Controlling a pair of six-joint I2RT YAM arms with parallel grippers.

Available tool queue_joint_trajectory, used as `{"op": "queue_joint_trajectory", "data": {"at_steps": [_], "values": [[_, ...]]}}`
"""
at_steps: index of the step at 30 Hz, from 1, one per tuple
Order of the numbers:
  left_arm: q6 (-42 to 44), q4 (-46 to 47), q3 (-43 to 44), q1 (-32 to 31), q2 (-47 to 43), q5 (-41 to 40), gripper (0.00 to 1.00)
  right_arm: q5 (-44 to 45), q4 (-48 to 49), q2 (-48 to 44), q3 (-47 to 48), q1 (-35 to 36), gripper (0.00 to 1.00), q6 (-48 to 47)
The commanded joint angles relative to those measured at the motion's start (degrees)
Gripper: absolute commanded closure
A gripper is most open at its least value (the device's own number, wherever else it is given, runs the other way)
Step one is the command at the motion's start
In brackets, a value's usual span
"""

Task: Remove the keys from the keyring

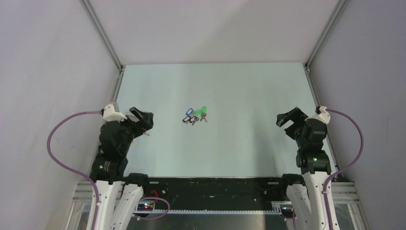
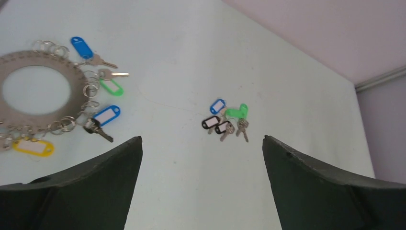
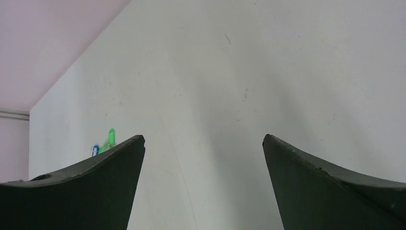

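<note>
I will swing my left gripper over toward the keyring (image 2: 72, 79) and then lower it onto the keyring's rim between the green and yellow tags.
A loose bunch of keys (image 1: 194, 116) with blue, green and dark tags lies at the table's middle. It also shows in the left wrist view (image 2: 225, 120), ahead of my left gripper (image 2: 202, 143). The keyring (image 2: 72, 79), a broad flat grey disc, lies at that view's upper left. Several tagged keys hang from its rim: a blue one (image 2: 82, 47), a green one (image 2: 111, 87), another blue one (image 2: 106, 115) and a yellow one (image 2: 32, 147). In the top view my left arm hides the keyring. My left gripper (image 1: 142, 120) is open and empty. My right gripper (image 1: 287, 118) is open and empty at the right. In the right wrist view, the bunch's green tag (image 3: 111, 138) peeks over my left finger.
Grey walls with metal frame rails (image 1: 103, 36) enclose the white table (image 1: 239, 143) on three sides. The arm bases and a black rail (image 1: 210, 187) run along the near edge.
</note>
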Motion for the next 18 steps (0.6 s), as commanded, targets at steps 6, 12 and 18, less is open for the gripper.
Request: {"op": "queue_joint_trajectory", "data": {"at_steps": [6, 12, 18], "values": [[5.94, -6.16, 7.15, 0.38, 5.12, -13.08, 0.02, -0.90, 2.40, 2.29, 2.28, 0.56, 0.00, 2.71], [7.36, -7.92, 10.55, 0.40, 14.35, -23.93, 0.02, -1.01, 2.93, 4.04, 2.17, 0.85, 0.00, 3.68], [3.46, 1.63, 4.82, 1.08, 20.70, -27.64, 0.02, -4.32, 5.73, 6.07, 2.13, 1.88, 0.00, 3.62]]}}
